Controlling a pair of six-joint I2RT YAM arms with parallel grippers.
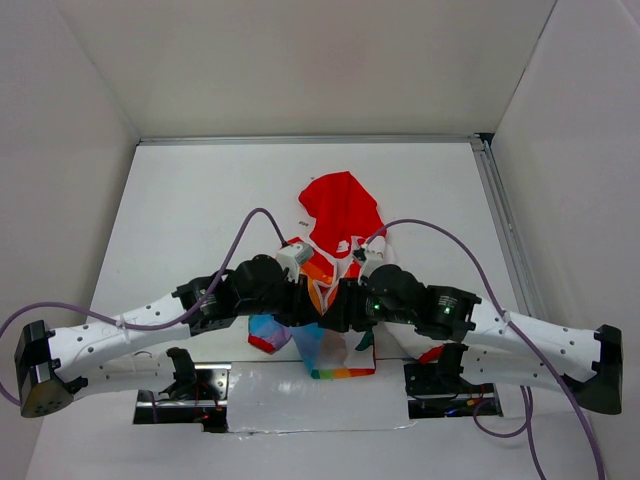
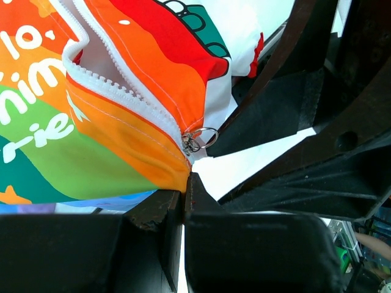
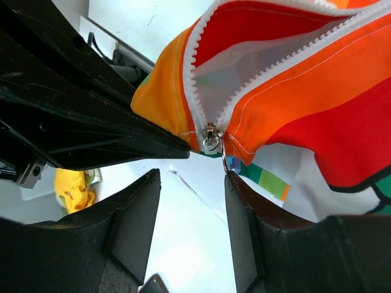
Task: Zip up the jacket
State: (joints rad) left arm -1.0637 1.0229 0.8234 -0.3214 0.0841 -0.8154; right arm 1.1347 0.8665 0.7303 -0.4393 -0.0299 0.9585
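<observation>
Next, my left gripper draws back and down toward the table's near edge to release the lifted orange hem.
The jacket (image 1: 335, 262) lies at the table's middle, with its red hood (image 1: 341, 208) farther from me and its rainbow hem lifted between my arms. My left gripper (image 2: 185, 186) is shut on the orange bottom hem of the jacket (image 2: 128, 140), just below the zip's lower end. The zip slider (image 2: 194, 141) with its metal ring sits at the bottom of the white zipper, whose teeth are parted above it. My right gripper (image 3: 190, 177) is open right under the slider (image 3: 211, 139). The ring (image 3: 225, 160) touches the tip of its right finger (image 3: 244, 213). In the top view both grippers meet at the hem, left gripper (image 1: 303, 305), right gripper (image 1: 350, 305).
White walls box in the table on three sides, with a metal rail (image 1: 310, 140) along the back edge. Purple cables (image 1: 245, 228) arc over both arms. A yellow object (image 3: 72, 190) shows past my left gripper in the right wrist view.
</observation>
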